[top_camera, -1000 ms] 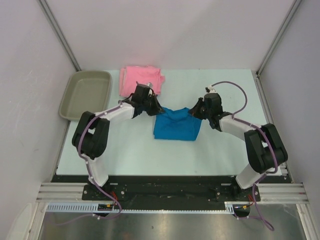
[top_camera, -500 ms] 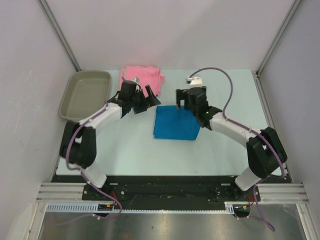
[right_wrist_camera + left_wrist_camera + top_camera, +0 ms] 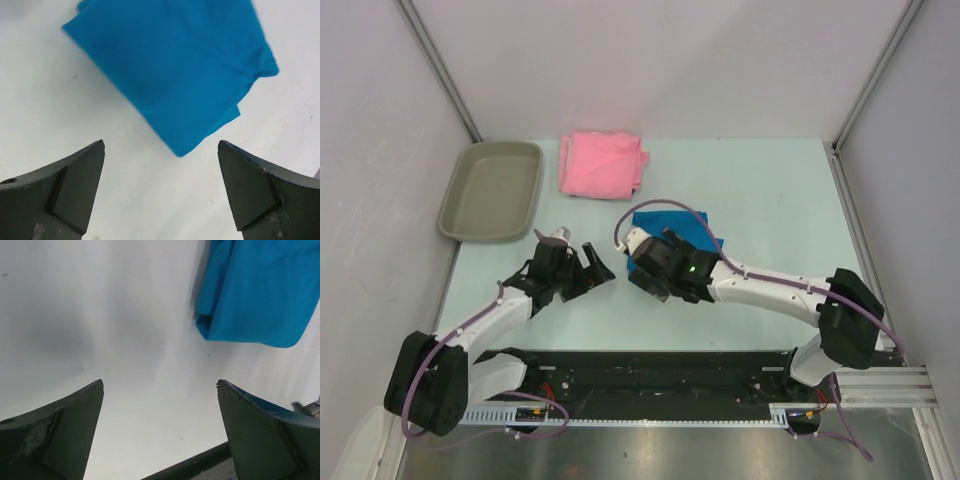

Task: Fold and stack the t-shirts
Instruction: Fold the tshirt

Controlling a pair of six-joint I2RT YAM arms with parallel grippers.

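Next, my right gripper will lower, tilting its fingertips outward onto the blue t-shirt's near edge [image 3: 181, 147] to close.
The bright blue t-shirt [image 3: 682, 228] lies folded flat at mid-table, its near-left part hidden under my right wrist. Its corner points toward me in the right wrist view [image 3: 175, 60], and it fills the upper right of the left wrist view [image 3: 257, 292]. The light pink t-shirt [image 3: 603, 165] lies folded at the back, left of centre. My left gripper [image 3: 597, 262] [image 3: 160, 382] is open over bare table, left of the blue shirt. My right gripper [image 3: 653, 280] [image 3: 161, 143] is open just short of the blue shirt's near corner. Neither holds anything.
A grey-beige tray [image 3: 460, 205] stands at the back left, beside the pink shirt. Grey walls close in the table on three sides. The black rail [image 3: 660, 365] with the arm bases runs along the near edge.
Both grippers opened and let go of the blue shirt, which now lies folded. Both arms drew back toward the near edge, the right wrist swinging left across the shirt's front.
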